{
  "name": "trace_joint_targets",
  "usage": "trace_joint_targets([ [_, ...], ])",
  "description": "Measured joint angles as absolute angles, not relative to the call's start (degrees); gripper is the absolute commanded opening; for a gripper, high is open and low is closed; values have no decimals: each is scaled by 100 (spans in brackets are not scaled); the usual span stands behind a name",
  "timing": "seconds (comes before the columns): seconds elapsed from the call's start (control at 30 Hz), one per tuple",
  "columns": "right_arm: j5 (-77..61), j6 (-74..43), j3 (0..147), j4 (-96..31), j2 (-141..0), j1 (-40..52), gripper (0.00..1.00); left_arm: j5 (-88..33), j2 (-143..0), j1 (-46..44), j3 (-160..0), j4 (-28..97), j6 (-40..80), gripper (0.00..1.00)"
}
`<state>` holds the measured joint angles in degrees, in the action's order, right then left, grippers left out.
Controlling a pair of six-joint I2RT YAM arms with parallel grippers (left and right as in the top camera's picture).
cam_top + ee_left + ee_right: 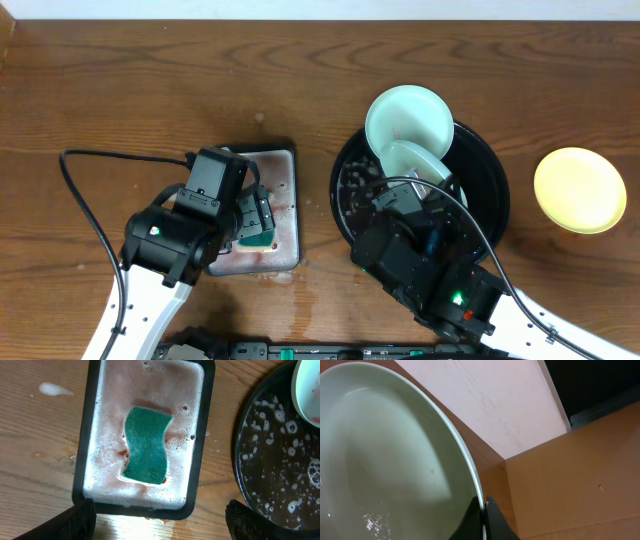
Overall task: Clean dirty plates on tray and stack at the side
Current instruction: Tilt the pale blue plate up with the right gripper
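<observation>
I will swing my right gripper to the pale yellow plate (580, 190), which is below it and to its right in the overhead view. I will level the tilted mint plate, lower it and let it go.
The black tray (490, 175) sits right of centre, wet with suds; its rim also shows in the left wrist view (250, 460). One mint-white plate (405, 118) rests on the tray's far rim. My right gripper (440, 200) is shut on the rim of a second mint-white plate (415, 160), held tilted above the tray; the right wrist view shows the fingers (482, 510) pinching that plate's edge (385, 460). The pale yellow plate (580, 190) lies on the bare wood at the right. My left gripper (160, 520) is open and empty above the grey metal tray.
A small grey metal tray (285, 170) full of pinkish foam holds a teal sponge (146, 445). Foam blobs and a water puddle (165, 522) lie on the wood beside it. The table's back edge meets a white wall.
</observation>
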<state>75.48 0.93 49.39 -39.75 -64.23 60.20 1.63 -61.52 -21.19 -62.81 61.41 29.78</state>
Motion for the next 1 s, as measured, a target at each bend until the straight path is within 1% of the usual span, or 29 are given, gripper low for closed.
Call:
trace_joint_targets([
  [0.7, 7544, 43, 4939, -3957, -6423, 5970, 1, 163, -6152, -2119, -6281, 6141, 2978, 83],
  [0.83, 7391, -84, 4939, -3988, -6423, 5590, 1, 163, -6152, -2119, -6281, 6139, 2978, 83],
  [1.0, 6982, -235, 4939, -3911, -6423, 4598, 1, 163, -6152, -2119, -6281, 6134, 2978, 84],
])
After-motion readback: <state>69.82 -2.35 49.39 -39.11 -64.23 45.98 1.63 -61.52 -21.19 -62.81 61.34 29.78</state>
